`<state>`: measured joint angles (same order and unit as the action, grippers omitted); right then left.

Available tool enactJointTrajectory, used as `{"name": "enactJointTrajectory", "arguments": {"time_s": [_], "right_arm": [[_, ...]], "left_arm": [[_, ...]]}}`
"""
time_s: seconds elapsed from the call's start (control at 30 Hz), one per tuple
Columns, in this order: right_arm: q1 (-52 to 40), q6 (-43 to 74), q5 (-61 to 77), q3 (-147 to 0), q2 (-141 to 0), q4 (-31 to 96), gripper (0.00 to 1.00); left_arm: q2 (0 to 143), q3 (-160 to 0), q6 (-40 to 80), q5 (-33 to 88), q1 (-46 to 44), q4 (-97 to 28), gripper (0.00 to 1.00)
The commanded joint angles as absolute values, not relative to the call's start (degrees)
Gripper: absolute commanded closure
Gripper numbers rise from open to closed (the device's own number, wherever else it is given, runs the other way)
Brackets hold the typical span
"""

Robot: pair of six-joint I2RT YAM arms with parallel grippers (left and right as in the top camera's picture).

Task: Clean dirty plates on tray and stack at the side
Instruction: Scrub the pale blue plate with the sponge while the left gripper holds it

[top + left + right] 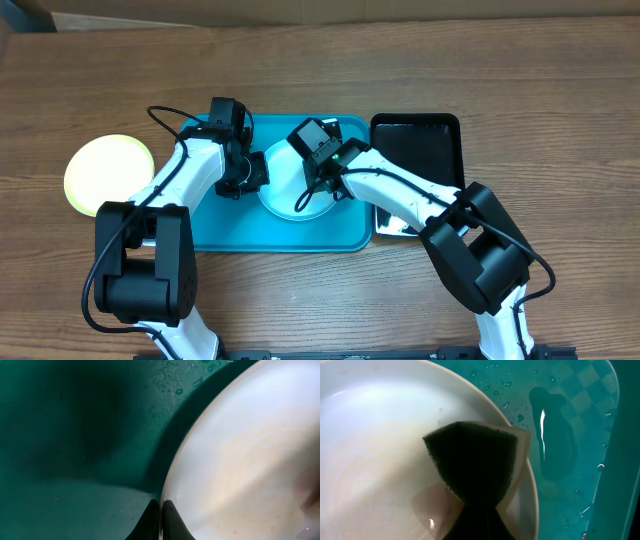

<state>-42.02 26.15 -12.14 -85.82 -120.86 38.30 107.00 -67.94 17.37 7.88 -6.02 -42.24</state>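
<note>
My right gripper will next lift and cross to its right in the overhead view to the black tray's open bottom. It will then move down to let go of the sponge.
A white plate lies on the turquoise tray, with faint brownish streaks on its face. My left gripper is shut on the plate's left rim, its two black fingertips pinching the edge. My right gripper is shut on a dark green sponge with a pale backing, held bent just above the white plate near its right rim. A yellow-green plate sits on the table, left of the tray.
A glossy black tray stands against the turquoise tray's right side. The tray floor is wet, with droplets and a small puddle. Bare wooden table surrounds both trays.
</note>
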Motion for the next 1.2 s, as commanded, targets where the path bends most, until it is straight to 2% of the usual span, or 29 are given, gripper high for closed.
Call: {"name": "enactJointTrajectory", "arguments": {"time_s": [0.0, 0.67, 1.1, 1.17], "right_arm": [[-41.0, 27.7, -7.3, -85.6, -122.9, 39.4, 0.96], [-41.0, 26.6, -0.4, -85.6, -125.8, 36.5, 0.96], [-40.6, 19.7, 31.6, -86.8, -125.6, 31.4, 0.96], [-39.8, 19.4, 33.0, -88.6, -125.1, 32.3, 0.96]], "left_arm": [[107.5, -68.8, 15.2, 7.0, -6.4, -42.6, 0.96], [107.5, -68.8, 15.2, 7.1, -6.4, -42.6, 0.96], [107.5, -68.8, 15.2, 7.0, -6.4, -42.4, 0.96], [107.5, -68.8, 15.2, 7.0, -6.4, -42.4, 0.96]]}}
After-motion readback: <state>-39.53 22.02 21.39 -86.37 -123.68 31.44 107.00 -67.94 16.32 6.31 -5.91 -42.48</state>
